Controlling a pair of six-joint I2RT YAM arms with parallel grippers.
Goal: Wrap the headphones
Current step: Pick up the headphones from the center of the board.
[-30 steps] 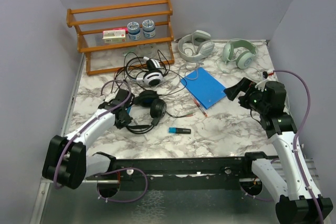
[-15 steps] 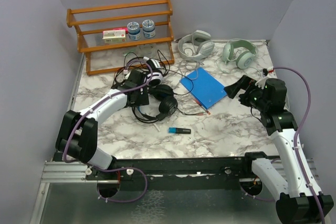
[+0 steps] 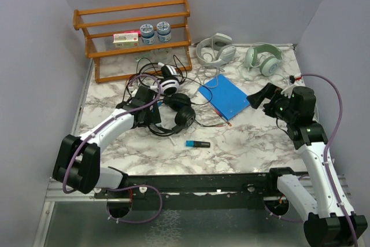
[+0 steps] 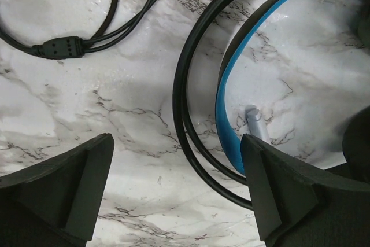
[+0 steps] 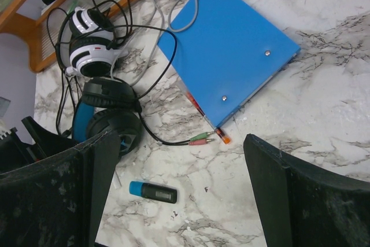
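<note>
The left gripper lowers onto the bare bend of the black headband next and closes there, since that bend already runs between its open fingers.
The black headphones (image 3: 180, 111) lie on the marble just right of my left gripper (image 3: 152, 115). In the left wrist view that gripper (image 4: 176, 192) is open, and the blue-lined black headband (image 4: 226, 85) and its twin black outer tubes run between the fingers untouched. A white-and-black pair of headphones (image 3: 169, 83) with tangled cable lies behind. A pale grey-white pair (image 3: 215, 49) and a greenish-white pair (image 3: 263, 57) sit at the back. My right gripper (image 3: 256, 100) hovers open at the right, above the table; its wrist view shows the black headphones (image 5: 110, 114) and their jack plugs (image 5: 200, 139) below the gripper (image 5: 179, 192).
A blue folder (image 3: 224, 95) with a pen under its edge lies mid-table. A small black stick with a blue cap (image 3: 198, 143) sits in front. A wooden rack (image 3: 136, 33) with jars and a box stands at the back left. A cable splitter (image 4: 58, 46) lies near the left gripper.
My left gripper carried the black headphones up and right, opened and let them go, then drew back a little toward the front. The right arm barely moved.
</note>
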